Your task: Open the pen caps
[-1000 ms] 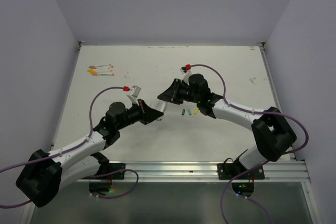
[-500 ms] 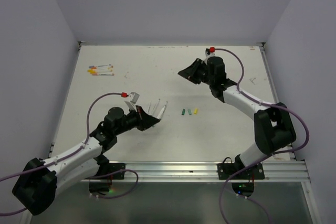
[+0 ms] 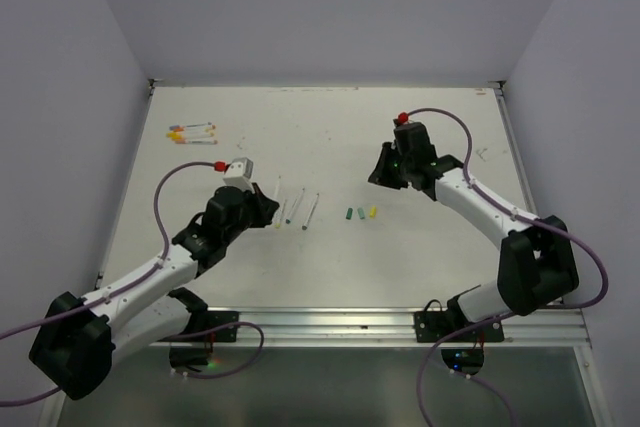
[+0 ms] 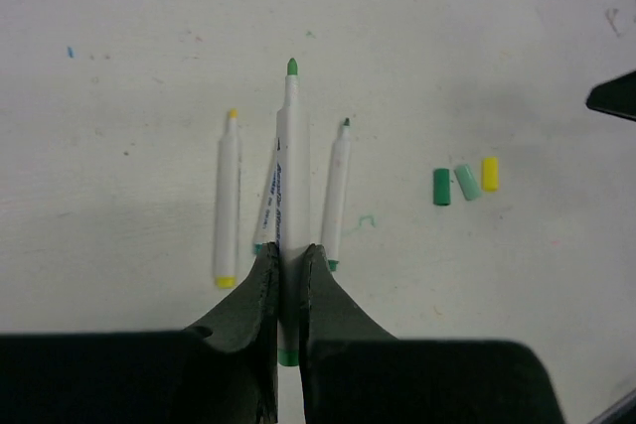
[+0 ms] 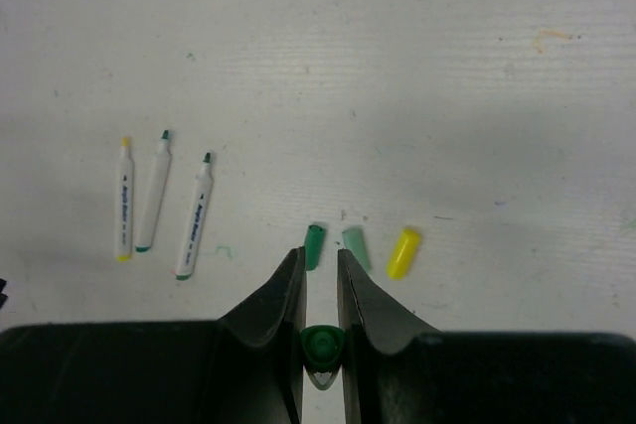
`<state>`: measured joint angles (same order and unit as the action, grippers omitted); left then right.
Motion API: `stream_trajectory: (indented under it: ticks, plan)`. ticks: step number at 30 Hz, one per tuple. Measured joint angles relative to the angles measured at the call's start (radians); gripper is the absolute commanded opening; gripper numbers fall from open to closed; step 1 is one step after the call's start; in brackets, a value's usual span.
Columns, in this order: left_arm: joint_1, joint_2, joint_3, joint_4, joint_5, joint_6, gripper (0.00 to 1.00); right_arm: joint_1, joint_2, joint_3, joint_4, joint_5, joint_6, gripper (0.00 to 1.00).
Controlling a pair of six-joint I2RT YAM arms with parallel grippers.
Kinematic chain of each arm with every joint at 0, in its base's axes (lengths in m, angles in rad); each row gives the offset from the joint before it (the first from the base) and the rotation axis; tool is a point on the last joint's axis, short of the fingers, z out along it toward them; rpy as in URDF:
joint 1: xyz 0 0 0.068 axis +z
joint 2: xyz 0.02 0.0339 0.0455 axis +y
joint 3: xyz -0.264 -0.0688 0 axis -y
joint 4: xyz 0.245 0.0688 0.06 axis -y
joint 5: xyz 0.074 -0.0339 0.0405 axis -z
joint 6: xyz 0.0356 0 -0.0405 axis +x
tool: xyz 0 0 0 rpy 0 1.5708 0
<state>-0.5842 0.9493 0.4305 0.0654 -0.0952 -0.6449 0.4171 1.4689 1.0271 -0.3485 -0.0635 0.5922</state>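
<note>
Other pens lie to the right of the yellow-tipped pen (image 4: 228,201) in the wrist view. My left gripper will next go to the left in that view and down onto bare tabletop beside it to release.
My left gripper (image 4: 289,250) (image 3: 268,210) is shut on an uncapped white pen (image 4: 289,146) with a bright green tip that points away from me. It hangs low over a row of uncapped pens on the table: a yellow-tipped pen (image 4: 228,201), a dark-green-tipped pen (image 4: 336,191), and one partly hidden between them (image 4: 265,211). My right gripper (image 5: 320,260) (image 3: 381,171) is shut on a green pen cap (image 5: 323,345), seen end-on deep between its fingers. Just ahead of it lie a dark green cap (image 5: 314,245), a pale green cap (image 5: 356,247) and a yellow cap (image 5: 402,252).
Capped pens with yellow, orange and red ends (image 3: 190,132) lie at the far left of the white table (image 3: 450,247). Walls stand on three sides. A metal rail (image 3: 330,324) runs along the near edge.
The grippers were together at the table's middle a second ago and have pulled apart. The left one moved back and down to the pen row. The right one swung far, then returned near the caps.
</note>
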Motion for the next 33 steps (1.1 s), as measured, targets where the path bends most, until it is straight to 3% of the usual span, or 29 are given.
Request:
stream_trajectory:
  ticks: [14,33]
  plan:
    - [0.149,0.164,-0.033,0.047,-0.037,0.013,0.05,-0.026,0.017,-0.109,-0.062,0.027,-0.059,0.00]
    - [0.159,0.361,-0.069,0.235,0.076,0.013,0.13,-0.054,0.113,-0.153,-0.001,0.016,-0.062,0.01]
